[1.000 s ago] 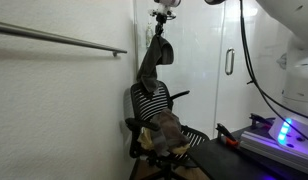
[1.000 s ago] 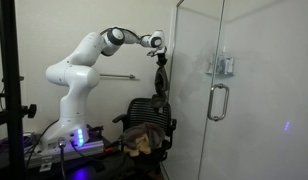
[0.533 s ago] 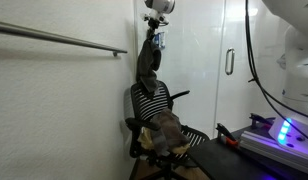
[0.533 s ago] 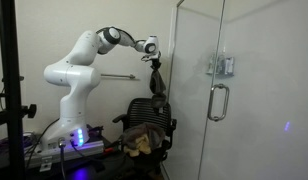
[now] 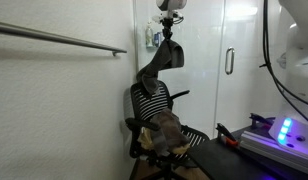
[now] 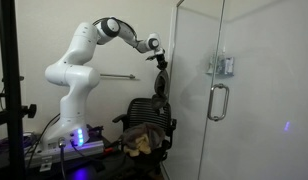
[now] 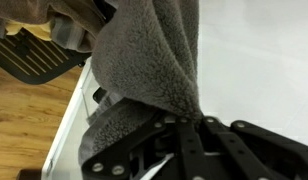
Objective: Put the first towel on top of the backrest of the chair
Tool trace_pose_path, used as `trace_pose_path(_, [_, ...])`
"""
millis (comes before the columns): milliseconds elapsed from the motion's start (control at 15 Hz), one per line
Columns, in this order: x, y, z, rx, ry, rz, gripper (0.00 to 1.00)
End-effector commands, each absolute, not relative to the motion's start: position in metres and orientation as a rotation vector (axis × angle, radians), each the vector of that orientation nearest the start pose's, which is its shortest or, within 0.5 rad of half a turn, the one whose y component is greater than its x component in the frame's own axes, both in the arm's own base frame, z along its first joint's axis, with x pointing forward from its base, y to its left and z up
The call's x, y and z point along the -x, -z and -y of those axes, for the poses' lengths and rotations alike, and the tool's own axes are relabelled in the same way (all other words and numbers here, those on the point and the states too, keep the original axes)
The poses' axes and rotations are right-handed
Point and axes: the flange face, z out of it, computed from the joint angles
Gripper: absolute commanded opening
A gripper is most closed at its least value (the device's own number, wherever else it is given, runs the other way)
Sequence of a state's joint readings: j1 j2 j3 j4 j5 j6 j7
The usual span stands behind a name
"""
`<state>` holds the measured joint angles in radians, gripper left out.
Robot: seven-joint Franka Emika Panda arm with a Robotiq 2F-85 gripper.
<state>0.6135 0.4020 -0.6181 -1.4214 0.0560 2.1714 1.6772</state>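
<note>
The robot's gripper should first move back from the glass door and down a little, to get the towel [image 5: 160,64] over the backrest.
A dark grey fleecy towel [image 5: 160,64] hangs from my gripper [image 5: 169,30] above the black office chair [image 5: 154,120]. The gripper is shut on the towel's top end; the towel's lower end reaches the top of the striped backrest [image 5: 147,100]. In the other exterior view the towel [image 6: 160,85] hangs beside the glass door, with the gripper [image 6: 159,58] above the chair [image 6: 146,125]. The wrist view shows the towel [image 7: 154,60] pinched between the fingers [image 7: 189,118]. More brown and grey cloths [image 5: 166,130] lie piled on the seat.
A white wall with a metal rail [image 5: 64,40] stands beside the chair. A glass shower door with a handle [image 6: 219,100] is close to the towel. The arm's blue-lit base [image 5: 279,132] stands on a table.
The gripper has shifted sideways away from the wall with the towel, and the towel now hangs slanted with its lower end still at the backrest.
</note>
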Motion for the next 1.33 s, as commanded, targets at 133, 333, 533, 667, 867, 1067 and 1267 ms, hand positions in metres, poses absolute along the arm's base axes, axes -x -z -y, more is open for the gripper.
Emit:
trace_pose_path(133, [-0.664,-0.558,-0.090,1.921,0.411,-2.030,0.01])
trace_pose_path(333, [-0.665,-0.553,-0.116,1.831,0.345,-1.970,0.01])
trace_pose_path(533, [-0.678,-0.529,-0.130,1.819,0.382,-1.933,0.01])
trace_pose_path(667, [-0.686,-0.513,-0.130,1.810,0.406,-1.936,0.01])
trace_pose_path(867, [-0.692,-0.493,-0.129,1.821,0.404,-1.950,0.01])
trace_pose_path(1067, [-0.691,-0.484,-0.124,1.886,0.424,-1.984,0.01])
trace_pose_path(1267, [-0.682,-0.487,-0.121,1.952,0.412,-2.002,0.01])
